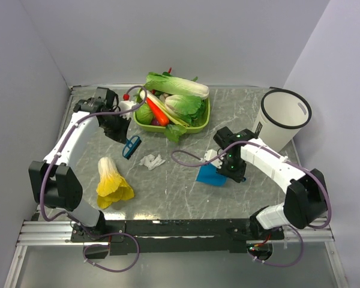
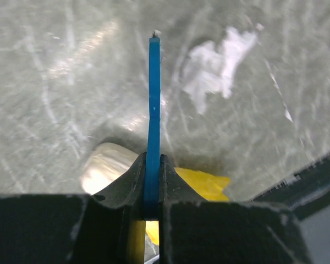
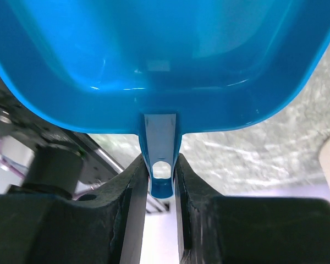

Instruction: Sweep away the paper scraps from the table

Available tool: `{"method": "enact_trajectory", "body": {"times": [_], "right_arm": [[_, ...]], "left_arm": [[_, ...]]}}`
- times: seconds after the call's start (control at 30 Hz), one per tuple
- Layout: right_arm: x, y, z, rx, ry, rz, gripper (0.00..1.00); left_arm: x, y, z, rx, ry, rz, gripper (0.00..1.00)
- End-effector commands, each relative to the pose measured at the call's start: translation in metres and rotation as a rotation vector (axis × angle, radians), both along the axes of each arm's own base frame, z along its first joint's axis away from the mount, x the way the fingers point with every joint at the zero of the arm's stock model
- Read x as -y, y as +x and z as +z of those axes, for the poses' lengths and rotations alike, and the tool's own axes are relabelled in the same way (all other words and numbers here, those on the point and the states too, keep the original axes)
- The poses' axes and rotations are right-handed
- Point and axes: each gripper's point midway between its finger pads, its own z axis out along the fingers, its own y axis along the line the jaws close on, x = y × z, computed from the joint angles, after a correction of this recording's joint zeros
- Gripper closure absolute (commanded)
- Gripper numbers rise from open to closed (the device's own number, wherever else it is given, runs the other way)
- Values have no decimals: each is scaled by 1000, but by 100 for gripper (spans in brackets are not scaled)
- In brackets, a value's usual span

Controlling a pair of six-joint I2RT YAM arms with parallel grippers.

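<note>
A gap of bare table parts the dustpan [image 1: 211, 175] from the paper scraps, so next my right gripper should carry it toward them and down to release its handle.
A cluster of white crumpled paper scraps [image 1: 151, 161] lies on the grey-green marble table [image 1: 168, 192] near its middle. It also shows in the left wrist view [image 2: 214, 66]. My left gripper [image 1: 125, 138] is shut on the thin handle of a blue brush [image 1: 132, 147], just left of the scraps. In the left wrist view the brush [image 2: 153, 104] stands edge-on between the jaws of the gripper [image 2: 152, 165]. My right gripper [image 1: 224, 168] is shut on the handle of a blue dustpan [image 1: 211, 175], right of the scraps. The dustpan [image 3: 165, 55] fills the right wrist view, above the gripper [image 3: 161, 168].
A yellow-and-white leafy vegetable [image 1: 111, 180] lies at the front left and shows under the left wrist [image 2: 206, 184]. A green basket [image 1: 201, 125] of vegetables stands at the back centre. A white bin [image 1: 282, 117] stands at the back right. A metal rail [image 1: 180, 231] edges the front.
</note>
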Motion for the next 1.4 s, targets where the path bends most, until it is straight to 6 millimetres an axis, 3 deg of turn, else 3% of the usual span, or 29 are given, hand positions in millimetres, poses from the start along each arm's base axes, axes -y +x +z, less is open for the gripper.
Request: {"method": "enact_trajectory", "body": {"times": [0.0,0.13,0.37,0.47,0.67,0.73,0.77,0.8,0.9,1.1,1.37], "right_arm": [[9,4,0,-1,-149,14,100],[-5,6,-14,-36,-176,3,100],[-32,32,-37,2,-143,-25,100],[-45,37,-42,16,-79,-25,95],[-39,29,-62,4,-38,-38,63],[-50,26,-55,-14,103,-75,52],[-43,28,-54,-17,146,-128,40],[-45,29,-46,-2,200,-146,37],[-39,25,-37,-7,318,-188,36],[-45,16,-32,145,501,-25,35],[-41,26,-49,187,470,-62,38]], "left_arm": [[-10,25,2,79,45,133,99],[-2,25,-7,56,-8,172,99],[12,23,-18,-8,-80,174,99],[16,20,-19,-26,-100,167,99],[19,14,-24,-61,-110,148,99],[19,14,-24,-55,-109,149,99],[18,14,-25,-52,-103,150,99],[17,13,-25,-55,-102,149,99],[17,11,-26,-62,-101,143,99],[19,12,-27,-67,-111,146,99],[17,11,-25,-61,-100,145,99]]}}
